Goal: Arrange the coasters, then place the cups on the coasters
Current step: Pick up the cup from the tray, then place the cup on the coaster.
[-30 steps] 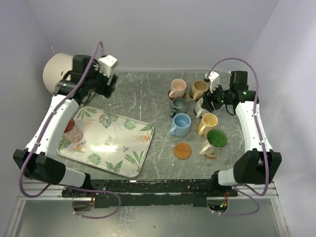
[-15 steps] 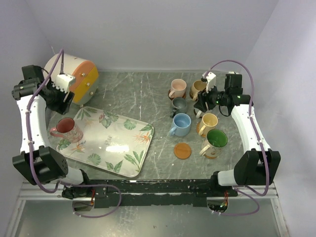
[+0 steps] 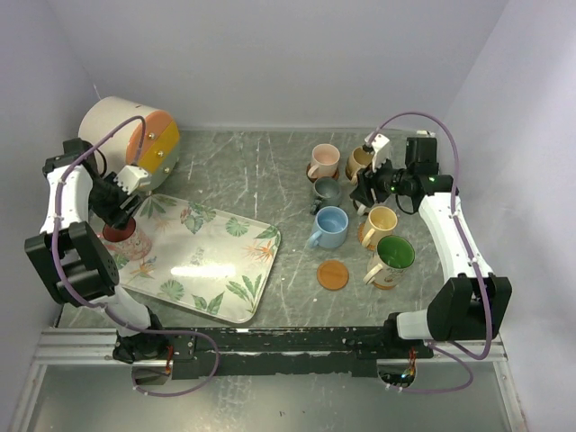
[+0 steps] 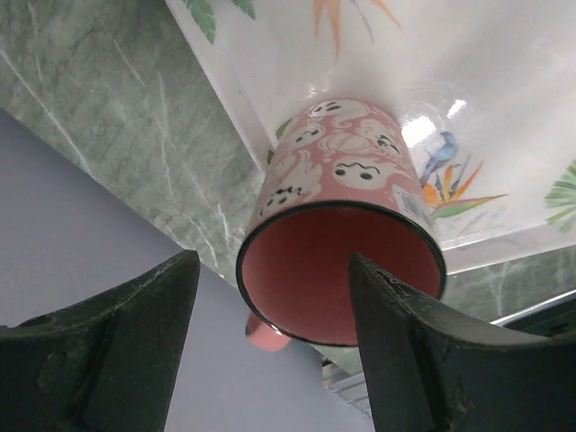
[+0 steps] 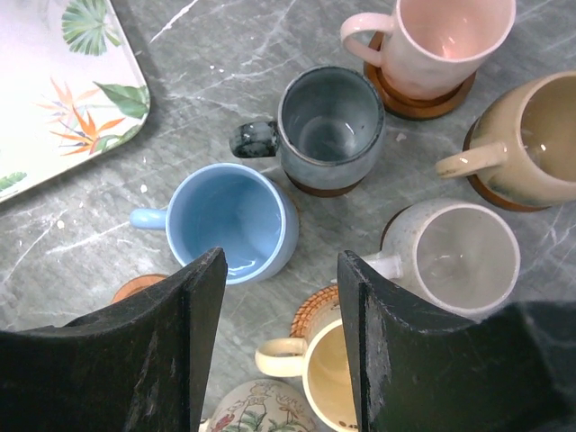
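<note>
To get astride the red cup's side, my left gripper needs to lower its open fingers first, then close, since they already straddle the cup's rim.
A red cup (image 4: pixel 346 202) with white ghost figures stands on the leaf-print tray (image 3: pixel 202 261), at its left end. My left gripper (image 4: pixel 273 261) hangs open just above it, one finger (image 4: pixel 414 351) over its mouth, the other (image 4: pixel 135 342) outside the rim. The same red cup (image 3: pixel 121 238) shows under my left gripper (image 3: pixel 121 214). At the right stand the pink cup (image 5: pixel 445 40), tan cup (image 5: pixel 531 144), dark grey cup (image 5: pixel 328 126), cream cup (image 5: pixel 459 256), light blue cup (image 5: pixel 232 220), yellow cup (image 5: pixel 333 369) and green cup (image 3: pixel 393 256), most on coasters. My right gripper (image 5: pixel 281 261) hovers open and empty above them.
One bare coaster (image 3: pixel 333 274) lies in front of the light blue cup (image 3: pixel 330 227). A big white-and-orange cylinder (image 3: pixel 135 135) lies at the back left, close behind the left arm. The walls stand close on both sides.
My left arm has swung from the back of the table round to the left and come down over the red cup. The right gripper has drifted slightly left over the cups.
</note>
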Robot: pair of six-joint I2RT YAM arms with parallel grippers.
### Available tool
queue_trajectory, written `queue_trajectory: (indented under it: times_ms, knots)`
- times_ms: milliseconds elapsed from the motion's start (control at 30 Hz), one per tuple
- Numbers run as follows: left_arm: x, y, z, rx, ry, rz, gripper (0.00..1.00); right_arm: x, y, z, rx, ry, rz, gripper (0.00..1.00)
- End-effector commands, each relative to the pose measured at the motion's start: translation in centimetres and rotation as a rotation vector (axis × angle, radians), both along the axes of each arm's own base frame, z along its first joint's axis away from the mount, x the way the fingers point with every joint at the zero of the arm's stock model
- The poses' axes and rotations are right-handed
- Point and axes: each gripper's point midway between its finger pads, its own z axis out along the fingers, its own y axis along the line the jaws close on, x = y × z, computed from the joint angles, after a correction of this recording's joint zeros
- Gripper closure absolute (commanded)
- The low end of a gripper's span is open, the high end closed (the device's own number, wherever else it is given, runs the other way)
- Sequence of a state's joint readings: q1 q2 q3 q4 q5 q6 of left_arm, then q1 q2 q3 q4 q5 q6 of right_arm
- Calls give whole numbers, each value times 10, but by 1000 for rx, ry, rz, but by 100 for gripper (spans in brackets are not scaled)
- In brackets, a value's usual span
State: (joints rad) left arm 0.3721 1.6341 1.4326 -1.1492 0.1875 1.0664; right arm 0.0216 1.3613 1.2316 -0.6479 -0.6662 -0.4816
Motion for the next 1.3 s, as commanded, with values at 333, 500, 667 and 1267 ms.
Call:
queue_trajectory:
  times_ms: [333, 500, 667, 1267]
  knots:
    - [15, -13, -40, 35, 58, -155, 55, 0, 3, -8, -14, 3, -34, 48]
    - [10, -30, -31, 34, 71, -172, 75, 1, 3, -12, -23, 16, -37, 48]
    - [3, -82, -5, -13, 36, -204, 88, 1, 3, -13, -24, 18, -43, 48]
    - [-9, -350, 94, -323, -252, -478, 93, 26, -23, -32, -95, 32, -227, 50]
